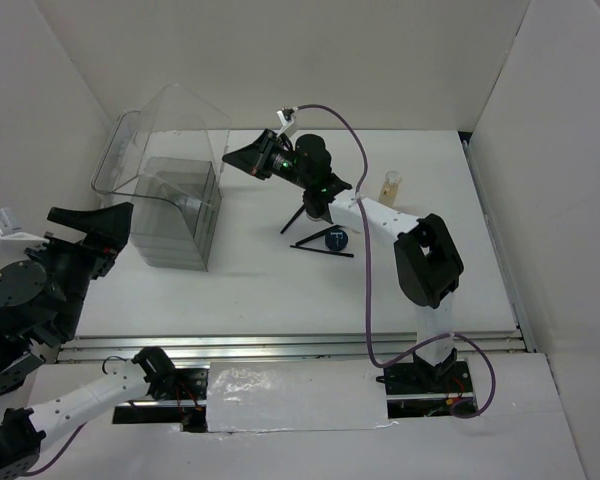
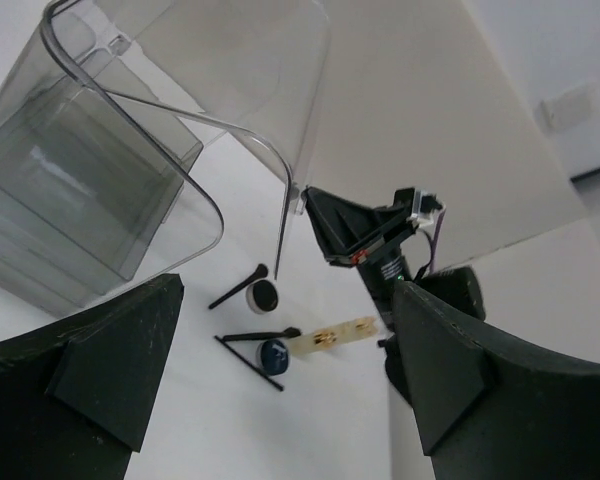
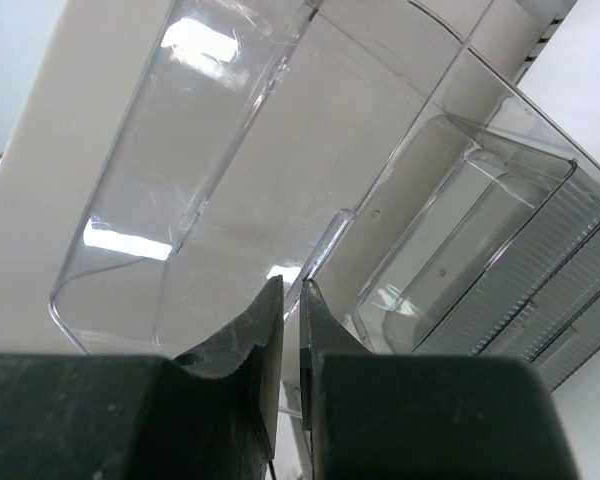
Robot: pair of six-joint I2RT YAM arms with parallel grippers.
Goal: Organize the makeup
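Observation:
The lid goes slightly upward next as my right gripper eases up with the raised lid's edge (image 1: 225,156) (image 3: 321,254), then opens to release it, since the lid already stands clear of the ribbed drawers.
The makeup lies mid-table. A dark blue compact (image 1: 337,239) sits between thin black brushes (image 1: 322,248). A black compact (image 2: 265,295) lies by another brush (image 1: 294,220), under the right arm in the top view. The tall pale-yellow bottle (image 1: 390,186) stands to the right and also shows in the left wrist view (image 2: 335,335). My right gripper (image 1: 240,160) is shut on the raised lid's edge (image 3: 325,235) of the clear box (image 1: 170,200). My left gripper (image 1: 115,232) is open and empty, left of the box.
White walls close in the table at the back and on both sides. The clear box has ribbed drawers (image 3: 560,280) under its raised lid. The right arm (image 1: 425,260) reaches across the makeup. A metal rail (image 1: 280,345) runs along the near edge.

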